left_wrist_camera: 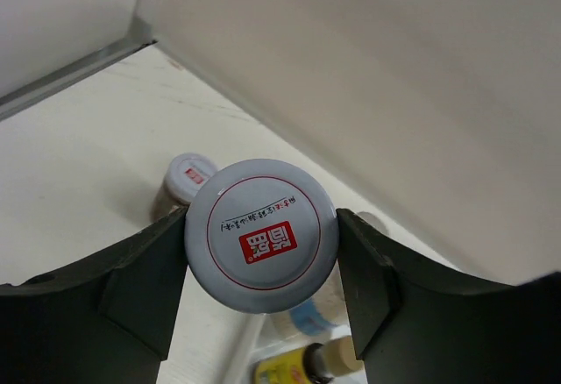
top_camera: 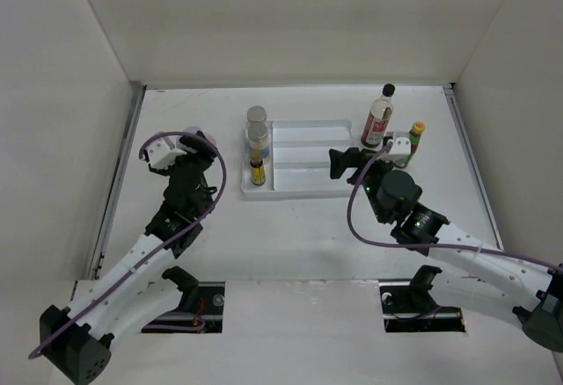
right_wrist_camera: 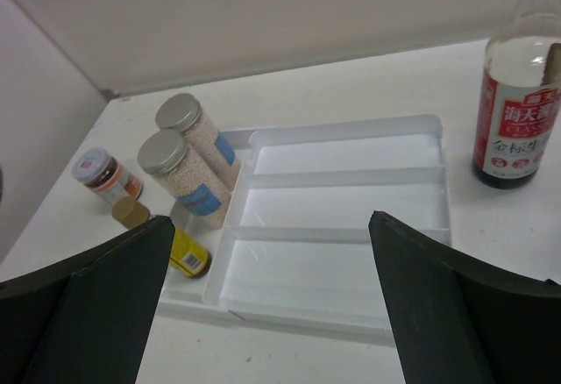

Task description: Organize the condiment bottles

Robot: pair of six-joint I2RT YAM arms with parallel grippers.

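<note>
My left gripper has the red-logo jar. Next, it will carry the jar past the yellow-labelled bottle, to the right in the top view, and then down into the empty nearest long section of the tray.
My left gripper (left_wrist_camera: 261, 245) is shut on the white, red-logo lid of a squat jar (left_wrist_camera: 261, 222). A second squat jar (left_wrist_camera: 188, 179) stands just beyond it. In the top view this gripper (top_camera: 195, 150) is left of the white tray (top_camera: 303, 190). Two grey-lidded shakers (right_wrist_camera: 180, 163) and a small yellow-labelled bottle (right_wrist_camera: 180, 248) stand in the tray's left compartment. My right gripper (right_wrist_camera: 272, 257) is open and empty over the tray's near right edge (top_camera: 347, 163). A black-capped bottle (top_camera: 380, 119) and a yellow-capped bottle (top_camera: 415, 137) stand right of the tray.
The tray's three long compartments (right_wrist_camera: 342, 204) hold nothing. White walls enclose the table on the left, back and right. A red-labelled squat jar (right_wrist_camera: 101, 174) stands on the table left of the tray in the right wrist view.
</note>
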